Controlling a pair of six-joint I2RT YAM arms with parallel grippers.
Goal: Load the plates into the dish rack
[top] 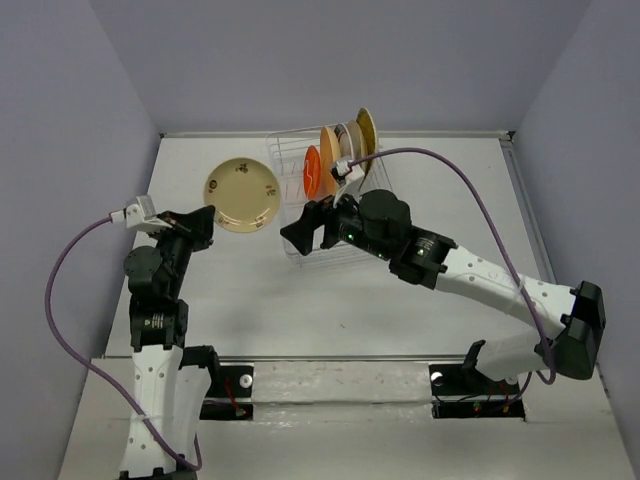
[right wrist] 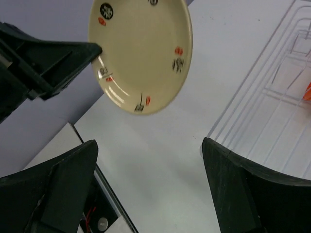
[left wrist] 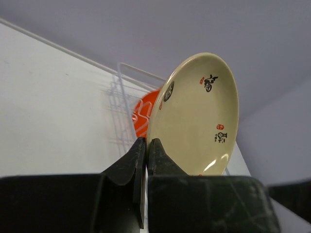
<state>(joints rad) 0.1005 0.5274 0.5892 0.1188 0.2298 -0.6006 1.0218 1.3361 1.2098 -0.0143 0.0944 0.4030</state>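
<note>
My right gripper is open and will next move slightly outward and close on the cream floral plate's free rim, because my left gripper is on the plate's opposite rim.
My left gripper is shut on the near rim of the cream floral plate and holds it above the table, left of the dish rack. The plate also shows in the right wrist view, with the left gripper's fingers on its edge. Several plates stand upright in the rack: a small orange one, a tan one, and a yellow-green one at the back. My right gripper is open and empty over the rack's near left corner.
The white wire rack's left edge lies beneath the right gripper's fingers. The white table is walled by grey panels on the left, back and right. A purple cable loops over the right arm.
</note>
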